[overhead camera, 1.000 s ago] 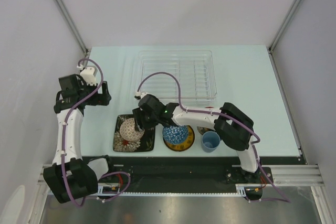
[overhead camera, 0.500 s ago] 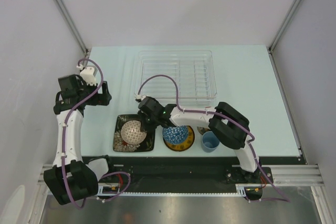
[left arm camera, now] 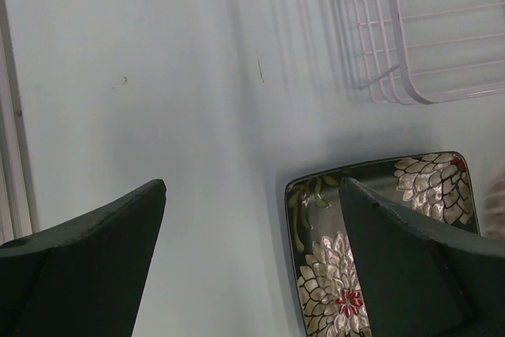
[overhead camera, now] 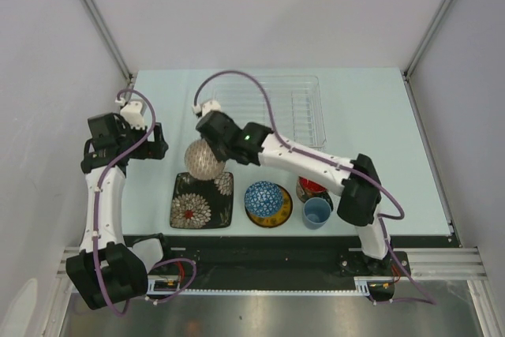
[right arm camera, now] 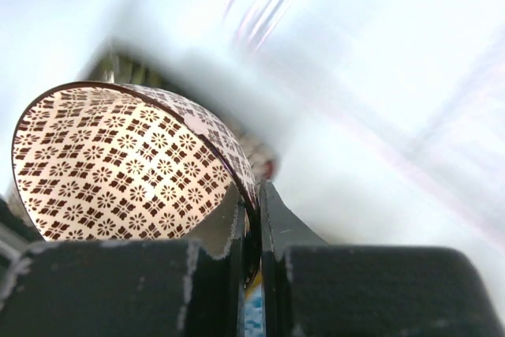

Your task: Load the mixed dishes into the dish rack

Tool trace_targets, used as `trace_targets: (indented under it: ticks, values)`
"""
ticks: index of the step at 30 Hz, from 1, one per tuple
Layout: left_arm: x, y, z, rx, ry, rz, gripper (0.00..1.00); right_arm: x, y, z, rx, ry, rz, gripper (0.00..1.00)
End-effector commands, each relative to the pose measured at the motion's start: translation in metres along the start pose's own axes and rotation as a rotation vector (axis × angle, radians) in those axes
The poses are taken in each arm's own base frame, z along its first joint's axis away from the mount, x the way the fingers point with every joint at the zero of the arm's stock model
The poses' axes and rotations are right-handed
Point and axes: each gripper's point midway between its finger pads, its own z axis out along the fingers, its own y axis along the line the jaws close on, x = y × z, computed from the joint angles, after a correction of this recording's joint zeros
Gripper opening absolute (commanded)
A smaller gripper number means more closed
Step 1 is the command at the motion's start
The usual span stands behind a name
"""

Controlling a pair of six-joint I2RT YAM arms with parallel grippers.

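Observation:
I will swing my right gripper outward and to the right in the top view, turning, then down into the rack's narrow end section (overhead camera: 306,107), since it is empty.
My right gripper (overhead camera: 210,149) is shut on the rim of the cream-pink patterned bowl (overhead camera: 203,159), holding it tilted in the air over the far edge of the black square floral plate (overhead camera: 197,203). In the right wrist view the rim of the bowl (right arm camera: 118,163) is pinched between the two fingers of the gripper (right arm camera: 256,195). The white wire dish rack (overhead camera: 312,84) lies just beyond. The blue patterned bowl (overhead camera: 266,198) sits on the yellow saucer (overhead camera: 276,219). My left gripper (left arm camera: 252,187) hangs open over bare table, left of the plate (left arm camera: 331,290).
A dark mug with a red inside (overhead camera: 312,188) and a small light-blue cup (overhead camera: 317,212) stand right of the saucer, partly under my right arm. A corner of the rack (left arm camera: 442,45) shows in the left wrist view. White walls enclose the table.
My right gripper shut on the bowl's rim, then lifted the bowl off the black plate and carried it back toward the rack. The left arm has stayed still.

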Motion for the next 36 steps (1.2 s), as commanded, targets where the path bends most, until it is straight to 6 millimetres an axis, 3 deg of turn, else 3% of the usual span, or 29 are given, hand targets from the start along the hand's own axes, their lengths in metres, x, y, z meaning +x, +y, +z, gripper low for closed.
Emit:
trace_targets:
  ticks: [1,2,4,6,8,9,12,13,15,16,17,19,20,22,23,36]
  values:
    - [-0.003,-0.002,0.002,0.015,-0.034,-0.017,0.96,-0.103,-0.106,-0.114,0.302,-0.243,0.026,0.0]
    - [-0.004,-0.002,0.002,0.016,-0.036,-0.016,0.96,-0.103,-0.145,-0.121,0.446,-0.231,0.04,0.0]
    - [0.0,-0.002,0.004,0.016,-0.029,-0.019,0.96,-0.111,-0.189,-0.138,0.595,-0.237,0.066,0.0]
    - [0.002,-0.001,0.005,0.014,-0.026,-0.018,0.96,-0.101,-0.245,-0.14,0.775,-0.167,0.086,0.0]
    - [0.004,-0.001,0.006,0.015,-0.021,-0.018,0.96,-0.093,-0.275,-0.147,0.93,-0.171,0.106,0.0]
    - [0.004,-0.001,0.007,0.013,-0.02,-0.019,0.96,-0.094,-0.282,-0.158,0.985,-0.204,0.117,0.0]
    - [0.007,-0.001,0.008,0.016,-0.015,-0.025,0.96,-0.088,-0.304,-0.163,1.259,-0.204,0.028,0.0]
    - [0.006,-0.001,0.009,0.018,-0.018,-0.024,0.96,-0.086,-0.311,-0.167,1.332,-0.119,-0.081,0.0]
    - [0.008,-0.001,0.011,0.021,-0.011,-0.033,0.96,-0.085,-0.321,-0.163,1.476,-0.117,-0.02,0.0]
    - [0.008,-0.002,0.011,0.025,-0.01,-0.036,0.96,-0.08,-0.331,-0.161,1.518,0.025,-0.13,0.0]
    - [0.009,-0.001,0.012,0.023,-0.007,-0.039,0.96,-0.088,-0.333,-0.159,1.523,-0.094,0.018,0.0]
    - [0.012,-0.002,0.013,0.025,-0.004,-0.037,0.96,-0.075,-0.337,-0.131,1.523,-0.033,-0.049,0.0]
    - [0.013,-0.002,0.012,0.023,-0.007,-0.036,0.96,-0.077,-0.34,-0.141,1.527,-0.025,-0.035,0.0]
    - [0.017,-0.001,0.013,0.018,-0.001,-0.031,0.96,-0.071,-0.351,-0.133,1.55,-0.015,0.016,0.0]
    - [0.017,0.0,0.013,0.016,0.001,-0.033,0.96,-0.064,-0.354,-0.12,1.557,0.037,-0.017,0.0]
    - [0.02,0.0,0.018,0.02,0.006,-0.033,0.96,-0.037,-0.363,-0.057,1.576,0.125,-0.031,0.0]
